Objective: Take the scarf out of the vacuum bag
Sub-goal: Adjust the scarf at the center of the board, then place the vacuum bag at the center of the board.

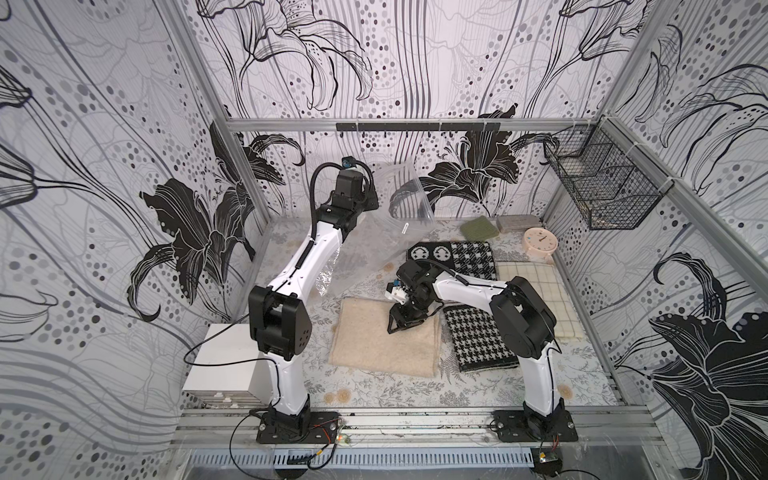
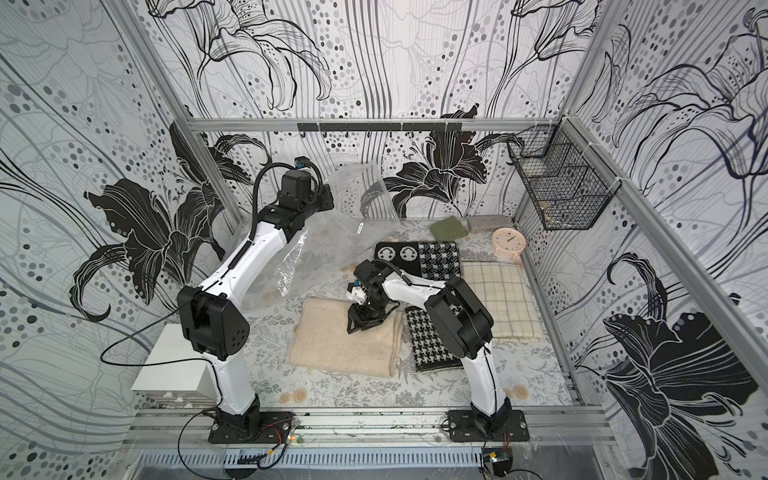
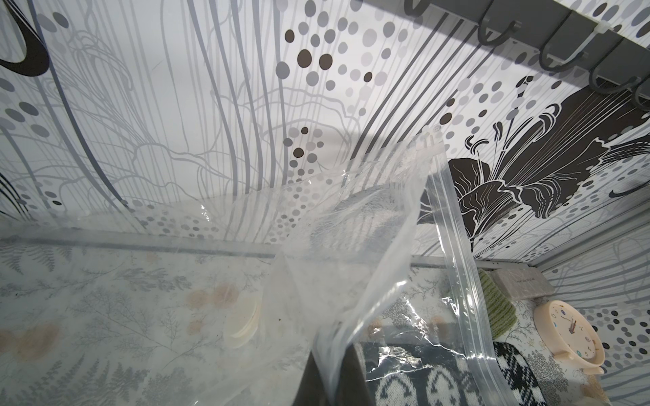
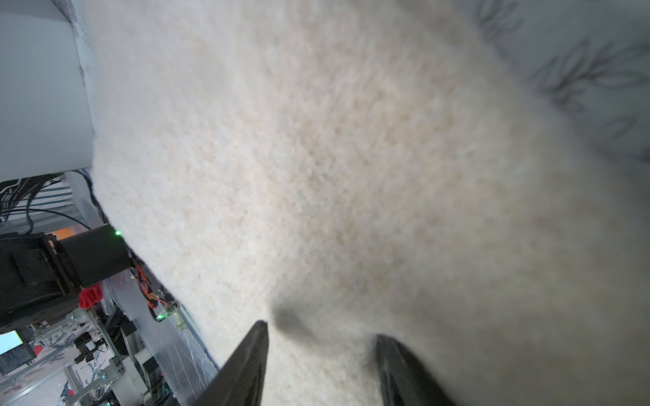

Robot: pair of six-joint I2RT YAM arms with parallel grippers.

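The robot's left gripper will go down toward the table (image 1: 390,260) (image 3: 287,345) beside the back houndstooth textile and release the bag's fold, since that part of the table is below the gripper.
The vacuum bag (image 1: 409,199) (image 2: 365,195) is clear crinkly plastic, lifted at the back of the table. My left gripper (image 1: 372,196) (image 2: 328,195) (image 3: 332,386) is shut on a fold of it. Its zip edge (image 3: 457,267) hangs free and its round white valve disc (image 3: 242,323) shows through the plastic. The scarf (image 1: 374,345) (image 2: 336,340) (image 4: 316,158), beige, fuzzy and folded, lies flat on the table in front of the bag, outside it. My right gripper (image 1: 401,328) (image 2: 357,326) (image 4: 320,332) points down at the scarf's right part, open, fingertips at the wool.
Two black-and-white houndstooth textiles (image 1: 478,340) (image 1: 453,257) and a cream checked cloth (image 1: 536,291) lie to the right. A green cloth (image 1: 478,226), grey block (image 1: 517,222) and pink clock (image 1: 540,240) stand at the back right. A wire basket (image 1: 602,187) hangs on the right wall. A white box (image 1: 224,361) sits at the left.
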